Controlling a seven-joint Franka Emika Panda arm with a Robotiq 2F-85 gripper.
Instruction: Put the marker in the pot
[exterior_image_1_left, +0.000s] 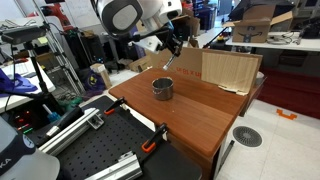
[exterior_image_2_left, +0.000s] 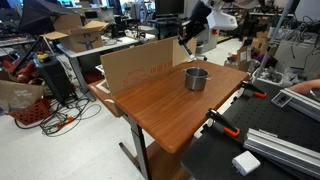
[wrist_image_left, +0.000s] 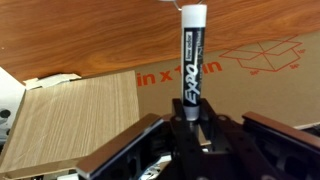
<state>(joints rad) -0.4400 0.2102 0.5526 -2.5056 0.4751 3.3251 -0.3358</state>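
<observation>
Next I will draw my gripper back and down over the pot's dark opening (exterior_image_1_left: 162, 83) to release the marker, since the pot stands below my gripper and back from it.
My gripper (wrist_image_left: 188, 128) is shut on the marker (wrist_image_left: 189, 62), a black EXPO pen with a whitish end that sticks straight out from the jaws in the wrist view. In both exterior views the gripper (exterior_image_1_left: 172, 47) (exterior_image_2_left: 186, 40) hangs in the air above the far part of the wooden table (exterior_image_1_left: 190, 115), near the cardboard. The pot (exterior_image_1_left: 163, 88) (exterior_image_2_left: 196, 78), small, grey and shiny with a dark inside, stands on the table below and a little nearer than the gripper. The pot barely shows in the wrist view.
A flat cardboard sheet (exterior_image_1_left: 225, 70) (exterior_image_2_left: 140, 65) stands along the table's far edge. Orange clamps (exterior_image_1_left: 152, 143) (exterior_image_2_left: 222, 126) grip the edge of a black perforated bench (exterior_image_1_left: 90, 150). Cluttered desks and boxes lie behind.
</observation>
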